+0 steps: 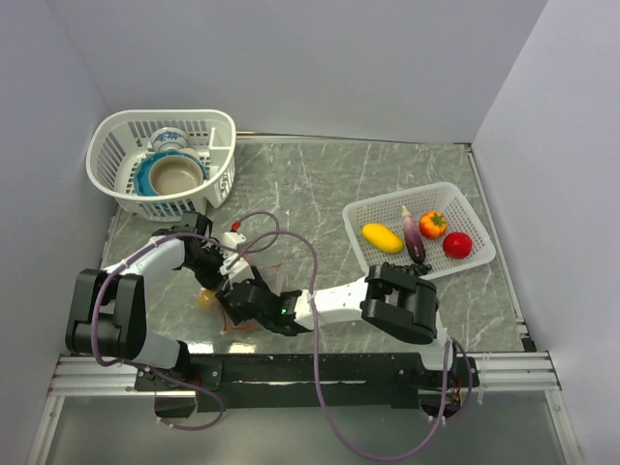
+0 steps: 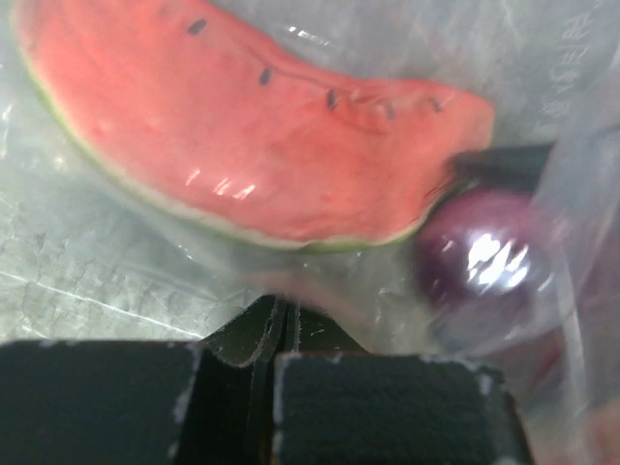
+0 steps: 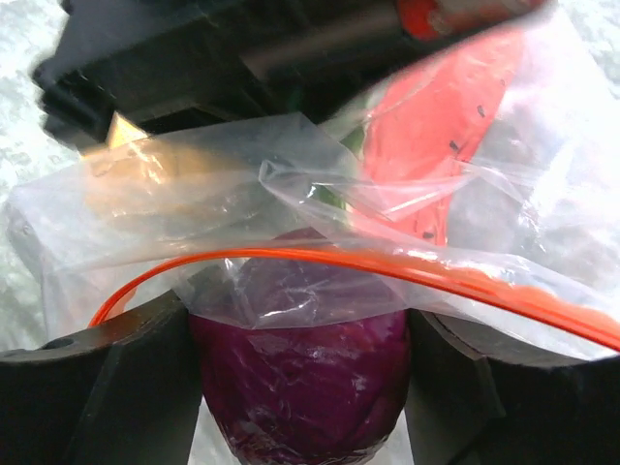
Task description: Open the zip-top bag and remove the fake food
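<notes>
My right gripper pulls the purple fake food up from the bag's opening next, then across to the white basket point(image 1: 386, 217), beside the yellow fruit.
The clear zip-top bag point(image 3: 184, 184) with its orange-red zip strip point(image 3: 320, 257) lies on the table between my two grippers at the table's front left. My left gripper point(image 2: 271, 334) is shut on a fold of the bag's plastic point(image 2: 407, 310). A red watermelon slice point(image 2: 242, 126) and a dark purple ball point(image 2: 484, 257) show through the bag. My right gripper point(image 3: 300, 368) is shut on the purple cabbage-like fake food point(image 3: 300, 387) at the bag's mouth. In the top view the left gripper point(image 1: 221, 266) and right gripper point(image 1: 242, 300) are close together, hiding most of the bag.
A white basket point(image 1: 472, 208) at the right holds a yellow fruit point(image 1: 382, 237), an eggplant point(image 1: 414, 237), an orange one with a green stem point(image 1: 433, 224) and a red tomato point(image 1: 457, 245). Another white basket point(image 1: 105, 160) with bowls stands at the back left.
</notes>
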{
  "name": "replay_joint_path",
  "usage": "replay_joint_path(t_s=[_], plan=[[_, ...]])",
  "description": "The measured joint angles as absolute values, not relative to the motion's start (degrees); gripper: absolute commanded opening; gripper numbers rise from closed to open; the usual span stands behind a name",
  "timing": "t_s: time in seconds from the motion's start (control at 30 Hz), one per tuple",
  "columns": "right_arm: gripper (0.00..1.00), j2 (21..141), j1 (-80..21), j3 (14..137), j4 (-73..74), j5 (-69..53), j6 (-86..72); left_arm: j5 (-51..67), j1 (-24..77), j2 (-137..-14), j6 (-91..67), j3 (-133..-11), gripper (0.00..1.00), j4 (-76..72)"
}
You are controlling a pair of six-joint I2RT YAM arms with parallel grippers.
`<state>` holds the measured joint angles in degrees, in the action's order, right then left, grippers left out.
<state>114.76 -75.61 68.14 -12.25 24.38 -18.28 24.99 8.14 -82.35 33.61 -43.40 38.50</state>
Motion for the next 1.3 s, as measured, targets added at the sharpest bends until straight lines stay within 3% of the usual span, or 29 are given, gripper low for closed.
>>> replay_joint_path(t_s=[0.17,0.47,0.57,0.7,0.8,0.9,0.97,1.0,1.07,1.3], plan=[[0.47,107.4,-75.6,59.1,-11.9,24.9,-18.8,23.7,8.1,-82.3,33.7,-43.4,0.01,38.4],[0.48,81.6,-75.5,47.7,-9.4,29.8,-19.0,22.5,7.2,-83.5,33.4,-43.6,0.01,37.6],[0.43,73.3,-74.7,44.9,-8.9,33.0,-19.0,22.4,7.2,-83.5,33.4,-43.7,0.01,37.7],[0.21,64.9,-69.9,41.2,-5.9,36.9,-20.3,22.2,7.2,-83.5,33.3,-43.7,0.01,37.8],[0.15,60.5,-61.9,40.1,-0.6,40.6,-23.7,22.2,7.2,-83.4,33.3,-43.8,0.01,38.0],[0.24,58.5,-51.8,40.1,5.7,44.5,-28.9,22.2,7.2,-83.4,33.2,-44.0,0.01,38.3],[0.39,58.3,-46.6,40.2,9.4,45.9,-31.7,22.2,7.2,-83.3,33.2,-44.1,0.01,38.5],[0.66,58.3,-44.1,40.2,11.4,45.9,-32.9,22.2,7.2,-83.3,33.2,-44.1,0.01,38.5],[1.00,58.6,-41.4,40.3,13.9,45.9,-34.4,22.2,7.2,-83.1,33.2,-44.1,0.01,38.6],[1.00,66.0,-44.3,48.0,18.9,45.8,-34.2,22.7,7.2,-82.1,33.1,-44.2,0.01,39.0]])
